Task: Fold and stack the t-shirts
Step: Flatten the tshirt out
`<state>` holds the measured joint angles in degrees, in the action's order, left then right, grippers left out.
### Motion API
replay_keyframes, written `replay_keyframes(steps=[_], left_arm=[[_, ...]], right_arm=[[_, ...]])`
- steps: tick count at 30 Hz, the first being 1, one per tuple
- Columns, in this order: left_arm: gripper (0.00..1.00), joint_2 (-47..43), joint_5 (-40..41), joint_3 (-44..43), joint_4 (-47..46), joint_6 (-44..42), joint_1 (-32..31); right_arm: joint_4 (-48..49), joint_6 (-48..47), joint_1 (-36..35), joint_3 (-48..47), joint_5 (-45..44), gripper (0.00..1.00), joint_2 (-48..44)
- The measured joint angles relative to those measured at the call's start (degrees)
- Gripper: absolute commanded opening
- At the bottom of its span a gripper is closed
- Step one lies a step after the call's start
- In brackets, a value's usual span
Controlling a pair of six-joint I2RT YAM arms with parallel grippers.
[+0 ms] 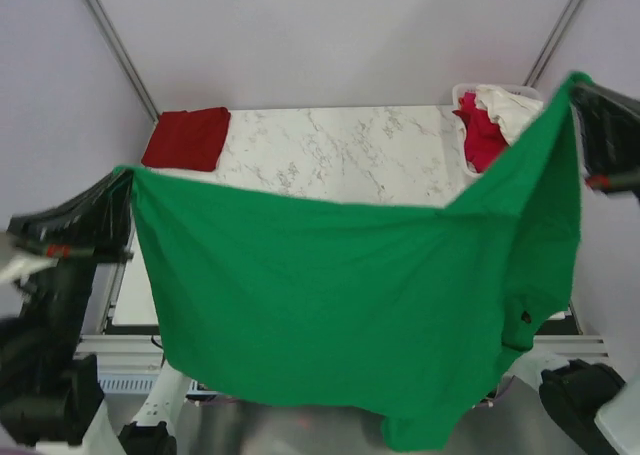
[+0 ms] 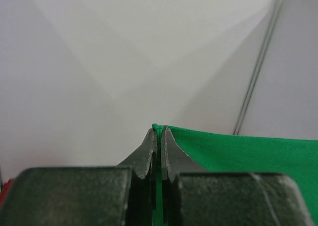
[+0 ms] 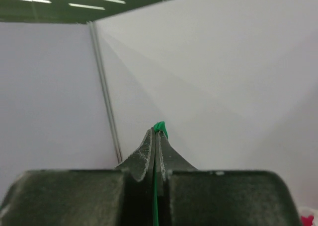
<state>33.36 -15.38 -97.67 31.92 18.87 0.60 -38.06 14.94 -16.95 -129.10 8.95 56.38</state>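
My left gripper should next go outward and down toward the marble beside the dark red t-shirt and release the green corner, as the cloth already hangs spread.
A bright green t-shirt [image 1: 340,305] hangs spread in the air between both arms, hiding most of the table's near half. My left gripper [image 1: 128,175] is shut on its left corner; in the left wrist view the green cloth [image 2: 238,151] runs off to the right from the pinched jaws of that gripper [image 2: 159,129]. My right gripper [image 1: 578,83] is shut on the shirt's right corner, held higher; a green tip [image 3: 160,127] pokes out above its closed jaws. A folded dark red t-shirt [image 1: 187,138] lies at the table's far left corner.
A white plastic basket [image 1: 462,95] at the far right of the marble table [image 1: 350,155] holds a crimson-pink shirt [image 1: 482,135] and a white shirt [image 1: 510,110]. White walls enclose the table on three sides.
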Motion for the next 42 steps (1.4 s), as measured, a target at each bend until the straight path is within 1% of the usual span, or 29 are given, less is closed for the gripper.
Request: replay_keyframes(steps=[2, 5, 6, 9, 10, 11, 12, 13, 15, 16, 17, 18, 19, 21, 24, 27, 29, 31, 33, 36, 39, 42], left_arm=[[0.02, 4.42, 1.46, 2.97, -0.81, -0.46, 0.0], [0.02, 14.93, 3.78, 8.22, -2.64, -1.03, 0.02], [0.02, 19.52, 4.7, 10.14, -3.28, -1.25, 0.02], [0.02, 34.34, 6.73, 13.66, -4.28, -1.9, 0.37], [0.26, 40.41, 7.52, 13.97, -4.31, -2.05, 0.81], [0.38, 45.22, 7.93, 13.81, -4.37, -2.29, 1.2], [0.45, 52.41, 7.78, 12.5, -3.5, -2.1, 2.45], [0.58, 57.48, 7.58, 11.02, -2.78, -2.01, 3.32], [0.75, 68.59, 6.19, 6.93, 0.13, -1.01, 6.1], [0.92, 72.15, 6.03, 6.21, 0.98, -0.39, 7.15], [0.99, 73.79, 6.05, 6.21, 2.12, -0.17, 7.87], [1.0, 74.55, 6.19, 6.36, 4.15, 0.28, 8.68], [1.0, 74.4, 6.23, 6.45, 5.84, 0.52, 9.11], [1.0, 71.54, 6.19, 6.45, 6.54, 0.55, 9.11], [1.0, 64.19, 6.12, 6.6, 6.56, 0.52, 8.13], [0.99, 55.6, 6.1, 8.57, 5.55, 0.52, 7.13], [0.97, 50.4, 6.14, 11.17, 4.72, 0.52, 6.38], [0.95, 47.98, 6.1, 13.9, 3.98, 0.55, 5.9], [0.95, 47.58, 6.05, 17.05, 3.8, 0.57, 5.29], [0.95, 49.53, 5.9, 23.21, 3.69, 0.94, 3.96], [0.94, 51.43, 5.46, 28.02, 4.2, 1.7, 2.21], [0.93, 51.63, 4.68, 30.01, 4.48, 2.54, 0.76]], right_arm=[[0.83, -0.46, -0.07, 0.46, -2.1, 0.0, 7.32], [3.76, -1.33, -0.07, 2.29, -4.59, 0.0, 20.83], [4.02, -1.55, -0.07, 2.86, -5.09, 0.0, 24.52], [4.9, -2.32, -0.07, 2.6, -6.93, 0.01, 42.03], [4.7, -2.58, -0.07, 2.23, -7.56, 0.51, 48.3], [4.26, -2.45, -0.07, 1.07, -8.35, 0.82, 53.35], [4.11, -2.62, -0.07, -0.76, -9.46, 0.97, 59.84], [2.56, -2.64, 0.04, -3.89, -10.64, 0.98, 67.19], [-0.15, -2.29, 0.28, -11.98, -12.0, 0.98, 78.84], [-0.74, -1.66, 0.5, -14.29, -12.24, 0.98, 82.97], [-1.4, -1.07, 0.83, -14.67, -12.35, 0.98, 85.61], [-2.34, -0.55, 1.14, -14.47, -12.44, 0.98, 86.82], [-1.81, 0.07, 1.57, -11.91, -12.41, 0.98, 86.82], [-0.17, 0.96, 2.21, -5.05, -12.28, 0.98, 83.17], [2.23, 2.14, 2.8, 4.04, -12.2, 0.98, 74.88], [8.04, 3.43, 2.45, 14.47, -11.23, 0.98, 63.69], [13.22, 4.83, 1.62, 22.03, -8.59, 0.98, 56.02], [17.84, 6.19, 0.52, 25.68, -5.2, 0.98, 52.43], [23.02, 8.0, -0.42, 27.71, -0.61, 0.97, 52.35], [29.46, 11.13, -1.4, 31.12, 6.32, 0.96, 56.7], [31.74, 13.81, -1.38, 32.94, 11.08, 0.95, 63.76], [31.41, 15.47, -1.16, 35.5, 12.98, 0.95, 68.57]])
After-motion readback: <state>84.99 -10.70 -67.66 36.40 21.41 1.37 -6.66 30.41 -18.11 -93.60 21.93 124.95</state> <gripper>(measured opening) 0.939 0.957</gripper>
